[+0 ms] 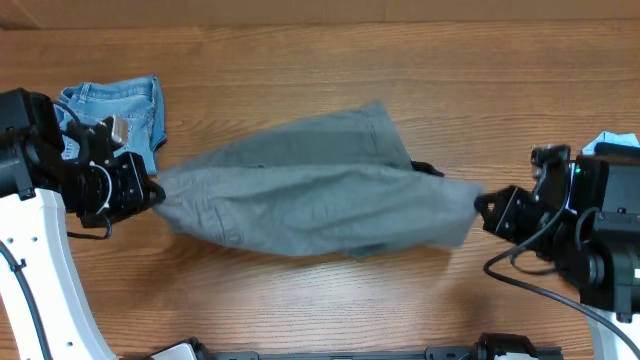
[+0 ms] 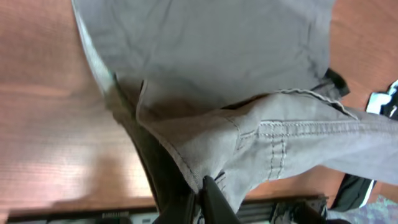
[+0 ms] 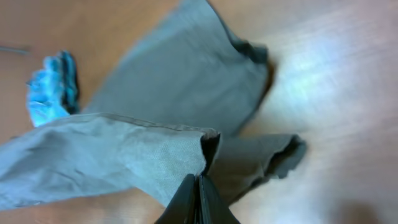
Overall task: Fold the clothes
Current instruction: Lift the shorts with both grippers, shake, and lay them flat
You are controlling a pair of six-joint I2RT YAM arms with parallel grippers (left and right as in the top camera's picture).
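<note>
The grey shorts [image 1: 310, 185] lie doubled under the waistband, so my left gripper will next lift high, then go outward and down toward the far wood.
The grey shorts [image 1: 310, 185] hang stretched across the middle of the table between my two grippers, partly lifted and blurred. My left gripper [image 1: 152, 193] is shut on the left edge of the grey shorts; the left wrist view shows the fingers [image 2: 204, 190] pinching stitched grey fabric [image 2: 249, 74]. My right gripper [image 1: 482, 205] is shut on the right edge; the right wrist view shows the fingers [image 3: 199, 183] closed on a fold of grey fabric [image 3: 124, 155], with a leg [image 3: 186, 81] hanging down to the wood.
Blue denim shorts [image 1: 125, 108] lie at the back left, just behind the left arm. A light-blue garment [image 1: 615, 143] sits at the right edge by the right arm. A black piece [image 1: 425, 168] peeks out behind the grey shorts. Wooden table [image 1: 300, 300].
</note>
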